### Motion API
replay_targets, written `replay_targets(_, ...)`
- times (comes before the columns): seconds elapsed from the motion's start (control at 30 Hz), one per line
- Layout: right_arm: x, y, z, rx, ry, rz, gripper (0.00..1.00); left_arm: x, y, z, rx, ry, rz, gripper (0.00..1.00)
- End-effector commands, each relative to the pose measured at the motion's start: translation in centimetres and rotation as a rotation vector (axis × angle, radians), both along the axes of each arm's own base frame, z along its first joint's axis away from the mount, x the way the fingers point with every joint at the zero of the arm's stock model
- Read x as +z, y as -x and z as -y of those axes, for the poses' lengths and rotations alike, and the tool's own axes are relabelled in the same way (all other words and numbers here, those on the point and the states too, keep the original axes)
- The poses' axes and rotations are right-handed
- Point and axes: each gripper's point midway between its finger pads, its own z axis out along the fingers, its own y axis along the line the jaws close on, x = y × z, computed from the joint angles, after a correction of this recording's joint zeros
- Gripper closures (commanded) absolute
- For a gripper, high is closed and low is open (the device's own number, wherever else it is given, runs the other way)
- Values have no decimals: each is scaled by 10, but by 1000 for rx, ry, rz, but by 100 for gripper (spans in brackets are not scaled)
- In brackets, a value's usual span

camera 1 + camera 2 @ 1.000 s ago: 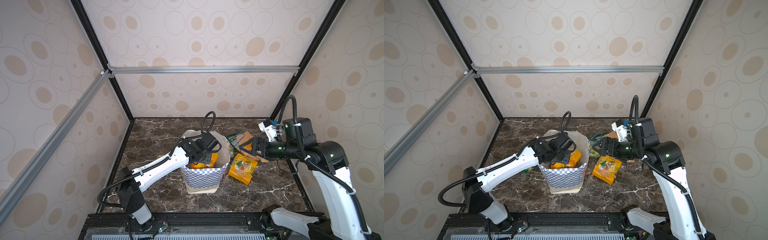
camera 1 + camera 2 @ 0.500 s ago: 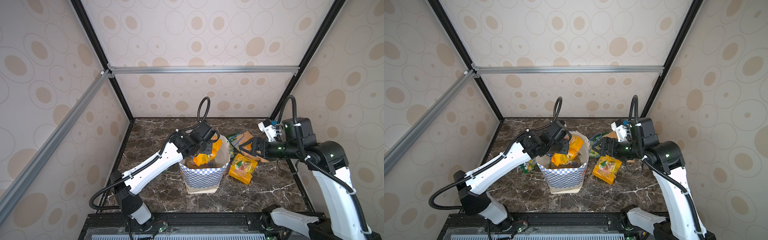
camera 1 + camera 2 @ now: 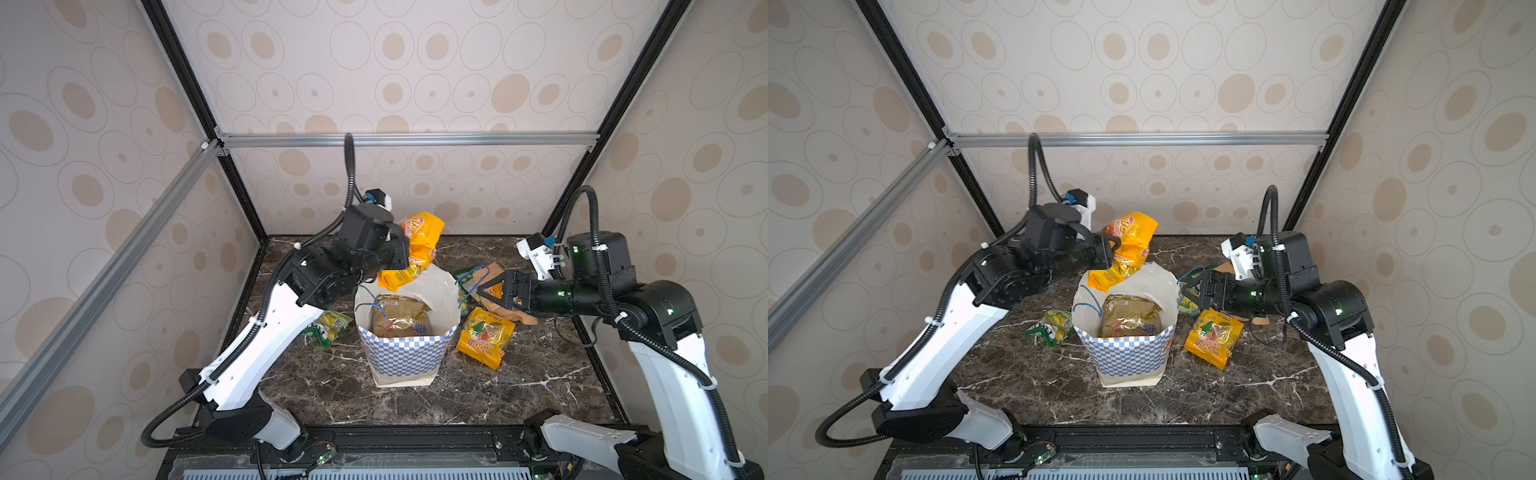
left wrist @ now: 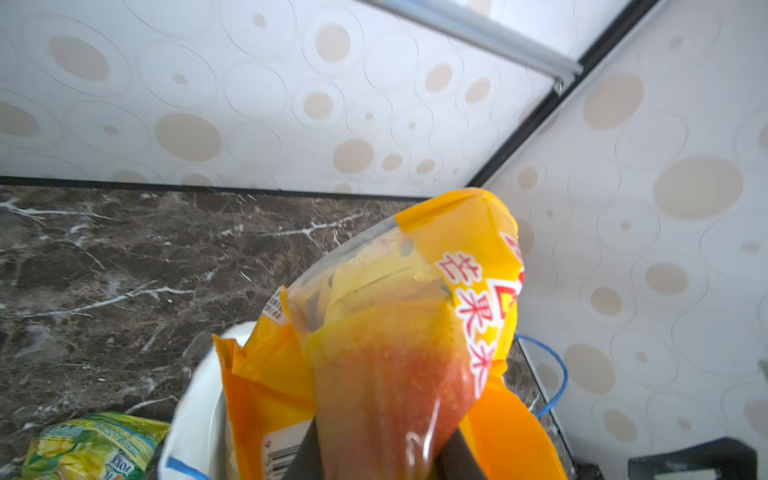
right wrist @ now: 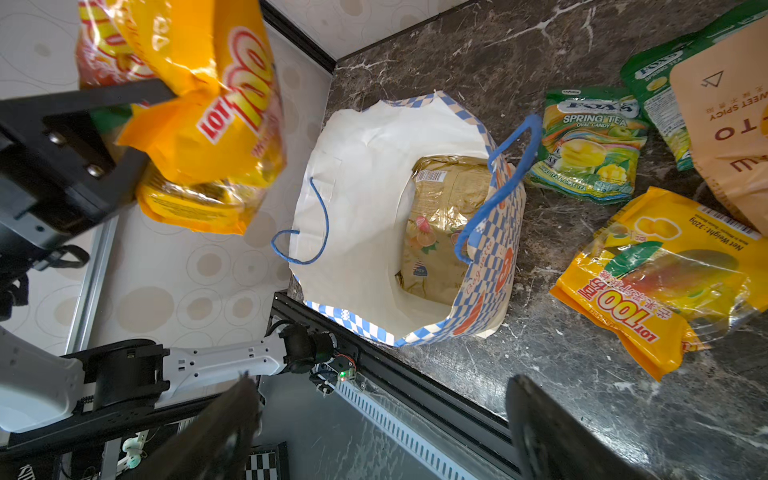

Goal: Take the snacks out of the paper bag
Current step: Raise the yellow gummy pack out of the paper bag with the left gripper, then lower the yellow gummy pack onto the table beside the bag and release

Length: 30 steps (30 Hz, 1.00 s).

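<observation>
Next, my left gripper moves off the paper bag (image 3: 405,357) toward the lone green packet, lowers and releases the gummy bag, since bare tabletop shows below beside that packet.
The paper bag (image 3: 405,357) (image 3: 1125,357) stands upright mid-table, its white inside (image 5: 365,187) showing. My left gripper (image 3: 399,251) (image 3: 1109,249) (image 4: 382,453) is shut on a yellow-orange gummy bag (image 3: 419,245) (image 3: 1129,245) (image 4: 395,332) (image 5: 199,104), which hangs above the bag's far rim. A golden crinkly bag (image 3: 399,318) (image 3: 1129,313) (image 5: 449,224) lies inside the paper bag. My right gripper (image 3: 484,291) (image 3: 1187,286) (image 5: 382,415) stands open and empty just right of the bag, near a blue cord handle (image 5: 498,187).
On the table right of the bag lie a second yellow gummy bag (image 3: 484,338) (image 5: 665,282), green packets (image 5: 590,141) and an orange-tan chips bag (image 5: 731,124). Another green packet (image 3: 328,326) (image 4: 91,444) lies left of the bag. Cage walls stand close behind.
My left gripper has risen out of the paper bag with the yellow-orange gummy bag, lifting it above the rim. The right arm has stayed still.
</observation>
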Motion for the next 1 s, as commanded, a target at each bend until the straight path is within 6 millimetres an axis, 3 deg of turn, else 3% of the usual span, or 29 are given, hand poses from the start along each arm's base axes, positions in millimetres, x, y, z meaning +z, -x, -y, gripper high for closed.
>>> replay_targets(0.0,3,-1,-1,-5,-8,12,4,54,2,-61,152,146,153,100)
replay_targets(0.1,3,0,-1,-8,-12,15,5,40,-2,-105,279,161,150,100)
replay_targets(0.23,4,2,-1,-5,-11,20,5,5,-18,-156,384,169,91,100)
replay_targets(0.4,5,6,1,-4,-8,25,4,-86,-59,-184,391,207,-76,100)
replay_targets(0.63,9,15,6,-5,-3,37,5,-190,-101,-175,390,338,-171,100)
replay_targets(0.87,8,21,12,-25,4,46,5,-255,-126,-169,352,229,-342,100)
replay_targets(0.97,10,21,13,-32,-1,49,5,-270,-127,-169,359,227,-366,81)
